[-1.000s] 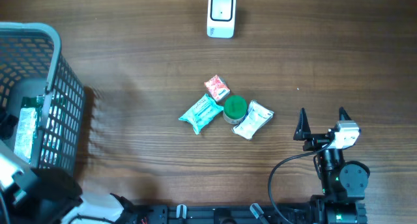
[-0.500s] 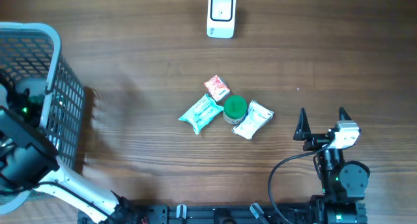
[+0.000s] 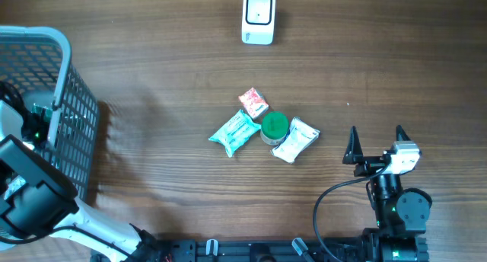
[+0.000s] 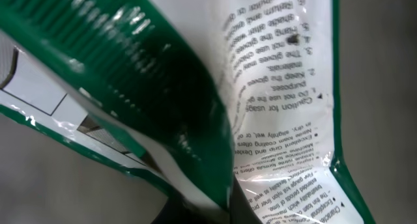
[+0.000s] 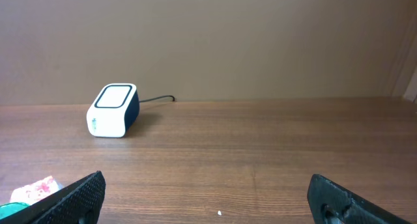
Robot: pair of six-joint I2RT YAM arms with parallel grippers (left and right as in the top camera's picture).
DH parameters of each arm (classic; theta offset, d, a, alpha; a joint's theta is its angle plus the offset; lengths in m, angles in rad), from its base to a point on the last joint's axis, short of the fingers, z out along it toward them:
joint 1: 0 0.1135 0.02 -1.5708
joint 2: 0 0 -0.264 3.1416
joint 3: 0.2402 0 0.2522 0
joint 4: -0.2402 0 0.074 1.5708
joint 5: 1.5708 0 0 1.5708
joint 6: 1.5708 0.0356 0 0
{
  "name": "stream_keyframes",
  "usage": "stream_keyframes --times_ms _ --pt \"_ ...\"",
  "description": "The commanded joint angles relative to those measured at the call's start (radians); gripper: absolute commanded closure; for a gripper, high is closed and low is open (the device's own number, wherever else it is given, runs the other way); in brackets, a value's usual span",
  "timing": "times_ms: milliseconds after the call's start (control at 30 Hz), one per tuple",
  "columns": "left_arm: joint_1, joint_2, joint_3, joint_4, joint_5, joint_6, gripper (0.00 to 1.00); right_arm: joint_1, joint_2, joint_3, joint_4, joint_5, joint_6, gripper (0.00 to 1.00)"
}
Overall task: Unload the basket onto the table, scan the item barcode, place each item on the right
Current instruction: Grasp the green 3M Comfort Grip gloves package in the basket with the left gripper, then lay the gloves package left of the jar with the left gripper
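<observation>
My left gripper lifts over the basket's rim next, then goes down to the tabletop by the teal packet and releases, since the basket's side is in the way.
A green-and-white plastic packet [image 4: 273,87] with printed text fills the left wrist view. My left gripper [image 4: 228,208] is shut on its lower edge, with dark fingers showing at the bottom of the frame. From overhead, the left arm [image 3: 30,193] reaches down into the grey basket [image 3: 76,117] and hides that gripper and the packet. No barcode shows. The white scanner [image 3: 258,18] stands at the far middle of the table, and the scanner [image 5: 112,111] also shows in the right wrist view. My right gripper [image 3: 375,144] rests open at the front right, and nothing lies between the fingers of the right gripper [image 5: 207,201].
Mid-table lies a cluster: a teal packet [image 3: 235,132], a green-lidded jar [image 3: 275,126], a white packet [image 3: 296,139] and a small red-and-pink packet [image 3: 253,103]. The basket stands against the left edge.
The left arm has swung in over the basket and now covers the packet that lay there. Its gripper has gone from open to shut on the packet. The right arm has not moved.
</observation>
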Motion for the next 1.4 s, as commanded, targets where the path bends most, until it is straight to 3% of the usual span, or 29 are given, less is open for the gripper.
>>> stream_keyframes --times_ms 0,67,167,300,367,400,533,633,667,733,833,933,967,1067,1100,1133,1233,1300,1367 --pt "0.006 -0.117 0.1 -0.003 0.114 0.258 0.96 0.0 -0.008 -0.001 0.003 0.006 -0.008 0.0" --pt "0.006 -0.25 0.155 -0.015 0.248 0.351 0.96 0.0 -0.008 -0.001 0.003 0.006 -0.008 0.0" --pt "0.006 -0.497 0.19 -0.019 0.385 0.394 0.96 0.0 -0.008 -0.001 0.003 0.006 -0.008 0.0" --pt "-0.014 -0.863 0.191 -0.02 0.402 0.394 0.96 0.0 -0.008 -0.001 0.003 0.006 -0.009 0.0" --pt "-0.108 -0.968 0.191 -0.06 0.41 0.403 0.96 0.0 -0.008 -0.001 0.003 0.006 -0.009 0.0" --pt "-0.215 -1.0 0.191 -0.09 0.41 0.471 0.96 0.0 -0.008 -0.001 0.003 0.006 -0.009 0.0" --pt "-0.631 -0.946 0.183 -0.258 0.266 0.753 0.96 0.0 -0.008 -0.001 0.003 0.006 -0.008 0.0" --pt "-1.017 -0.769 0.148 -0.371 0.024 1.043 0.96 0.0 -0.008 -0.001 0.003 0.006 -0.008 0.0" --pt "-1.091 -0.709 0.135 -0.405 -0.065 1.072 0.96 0.0 -0.008 -0.001 0.003 0.006 -0.008 0.0" --pt "-1.201 -0.585 0.102 -0.456 -0.23 1.073 0.96 0.0 -0.008 -0.001 0.003 0.006 -0.009 0.0" --pt "-1.302 -0.365 0.009 -0.458 -0.261 1.057 0.96 0.0 -0.008 -0.001 0.003 0.006 -0.009 0.0" --pt "-1.309 -0.268 -0.093 -0.403 -0.257 0.85 0.96 0.0 -0.008 -0.001 0.003 0.006 -0.008 0.0" --pt "-1.309 -0.264 -0.139 -0.345 -0.198 0.777 0.96 0.0 -0.008 -0.001 0.003 0.006 -0.009 0.0" --pt "-1.318 -0.264 -0.201 -0.124 0.124 0.764 0.94 0.0 -0.008 -0.001 0.003 0.006 -0.009 0.0" --pt "-1.319 -0.264 -0.201 -0.089 0.13 0.741 0.77 0.0 -0.008 -0.001 0.003 0.006 -0.008 0.0" --pt "-1.319 -0.264 -0.201 -0.07 0.129 0.728 0.53 0.0 -0.008 -0.001 0.003 0.006 -0.008 0.0" --pt "-1.307 -0.273 -0.201 -0.081 0.113 0.67 0.38 0.0 -0.008 -0.001 0.003 0.006 -0.009 0.0" --pt "-1.306 -0.302 -0.198 -0.083 0.102 0.669 0.23 0.0 -0.008 -0.001 0.003 0.006 -0.008 0.0" --pt "-1.306 -0.365 -0.166 -0.085 0.068 0.678 0.0 0.0 -0.008 -0.001 0.003 0.006 -0.008 0.0"
